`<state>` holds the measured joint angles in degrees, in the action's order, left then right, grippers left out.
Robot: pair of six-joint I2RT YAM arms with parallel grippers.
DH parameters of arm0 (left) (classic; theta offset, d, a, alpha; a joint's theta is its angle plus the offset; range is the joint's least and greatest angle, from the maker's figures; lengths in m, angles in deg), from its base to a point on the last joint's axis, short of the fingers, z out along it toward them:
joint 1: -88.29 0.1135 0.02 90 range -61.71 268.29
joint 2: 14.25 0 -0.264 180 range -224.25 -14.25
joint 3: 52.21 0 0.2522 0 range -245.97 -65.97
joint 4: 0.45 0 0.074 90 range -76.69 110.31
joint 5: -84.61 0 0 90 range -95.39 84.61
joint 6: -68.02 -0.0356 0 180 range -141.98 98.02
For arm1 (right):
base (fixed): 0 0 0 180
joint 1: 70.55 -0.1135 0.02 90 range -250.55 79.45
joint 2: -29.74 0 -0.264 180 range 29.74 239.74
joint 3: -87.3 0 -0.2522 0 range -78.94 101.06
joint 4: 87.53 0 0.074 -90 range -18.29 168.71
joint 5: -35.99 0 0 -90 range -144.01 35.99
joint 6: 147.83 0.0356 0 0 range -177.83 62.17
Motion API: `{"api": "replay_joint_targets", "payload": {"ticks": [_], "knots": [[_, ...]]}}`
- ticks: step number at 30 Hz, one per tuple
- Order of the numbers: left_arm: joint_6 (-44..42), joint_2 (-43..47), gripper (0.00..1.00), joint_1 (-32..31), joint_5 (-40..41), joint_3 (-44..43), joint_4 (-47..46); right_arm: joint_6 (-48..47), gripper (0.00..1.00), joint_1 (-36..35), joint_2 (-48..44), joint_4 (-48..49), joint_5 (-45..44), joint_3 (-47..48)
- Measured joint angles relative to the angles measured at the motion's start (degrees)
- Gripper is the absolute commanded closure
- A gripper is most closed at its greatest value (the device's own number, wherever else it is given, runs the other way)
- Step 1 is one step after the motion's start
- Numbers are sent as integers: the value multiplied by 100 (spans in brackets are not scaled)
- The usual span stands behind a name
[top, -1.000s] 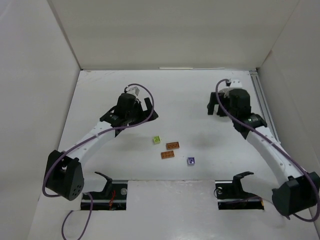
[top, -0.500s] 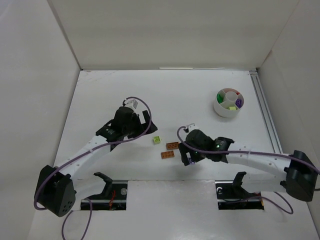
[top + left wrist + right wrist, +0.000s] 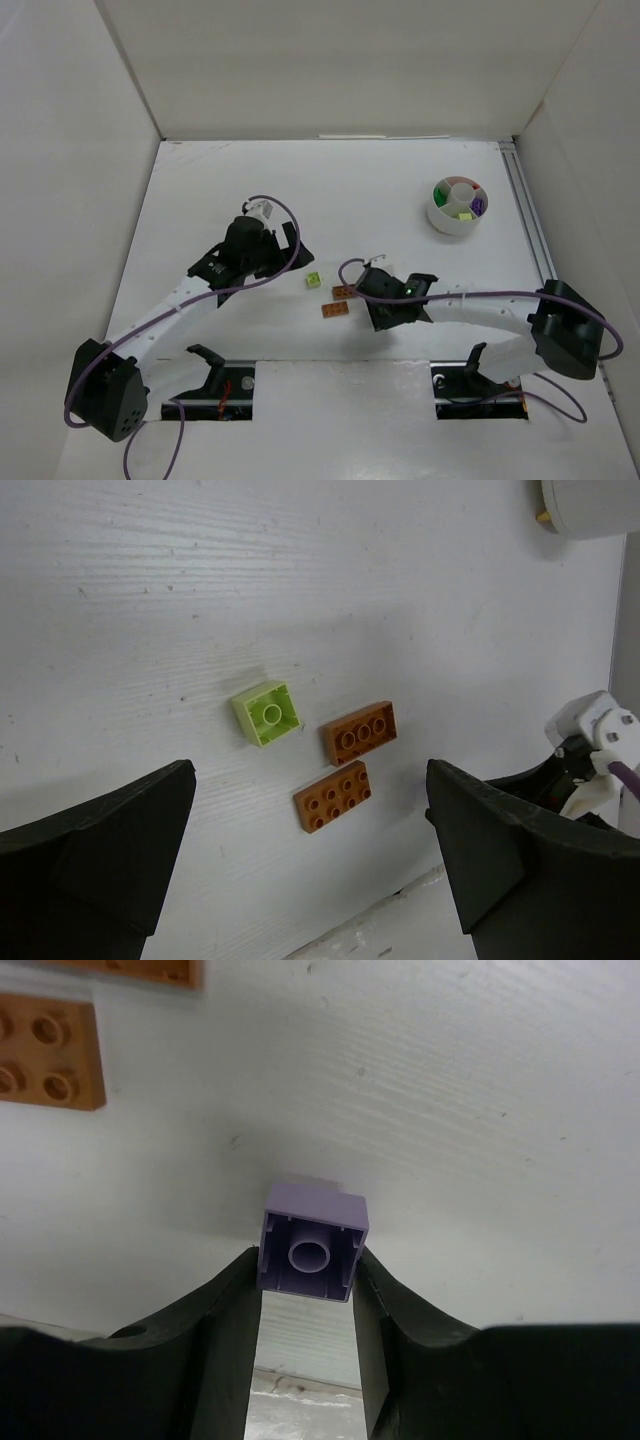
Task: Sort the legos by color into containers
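My right gripper will next move up and outward to let go above the dish's purple-lego section [image 3: 478,206], because that section is outward and to its right in the top view.
A purple lego [image 3: 312,1245] sits between the fingers of my right gripper [image 3: 307,1278], its hollow underside facing the camera; both pads touch its sides, so the gripper is shut on it. In the top view this gripper [image 3: 383,318] is low at the table's front centre and hides the brick. Left of it lie a pale yellow-green lego [image 3: 313,281] and two orange-brown legos [image 3: 344,292] [image 3: 335,310]. My left gripper [image 3: 310,770] hangs open above them, touching none. The round white dish [image 3: 457,206], the containers, stands at the back right with coloured legos in its compartments.
White walls close in the table on the left, back and right. A metal rail [image 3: 528,225] runs along the right edge beside the dish. Two black brackets [image 3: 210,365] [image 3: 478,362] stand at the near edge by the arm bases.
My right arm swung from over the dish down to the front centre, and its jaws closed on the purple lego. The left arm drew back slightly, still open.
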<state>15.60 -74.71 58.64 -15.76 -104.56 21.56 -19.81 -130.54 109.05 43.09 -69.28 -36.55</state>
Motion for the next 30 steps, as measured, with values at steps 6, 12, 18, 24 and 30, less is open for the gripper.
{"api": "replay_joint_targets", "payload": {"ticks": [6,12,18,24,30], "knots": [[-20,-92,1,-2,-22,0,-31,-131,76,157,-282,-229,-413,553],[-146,-315,1,-2,-85,-2,-28,-922,76,1923,-590,-170,-531,1047],[-286,-479,1,-2,-94,-22,-20,-1794,76,4258,-750,-20,-463,1832],[-385,-800,1,-2,-101,-142,35,-2380,75,5783,-46,55,-267,2741],[-481,-1198,1,-2,-101,-306,63,-2686,73,6231,1049,111,-90,3314]]}}
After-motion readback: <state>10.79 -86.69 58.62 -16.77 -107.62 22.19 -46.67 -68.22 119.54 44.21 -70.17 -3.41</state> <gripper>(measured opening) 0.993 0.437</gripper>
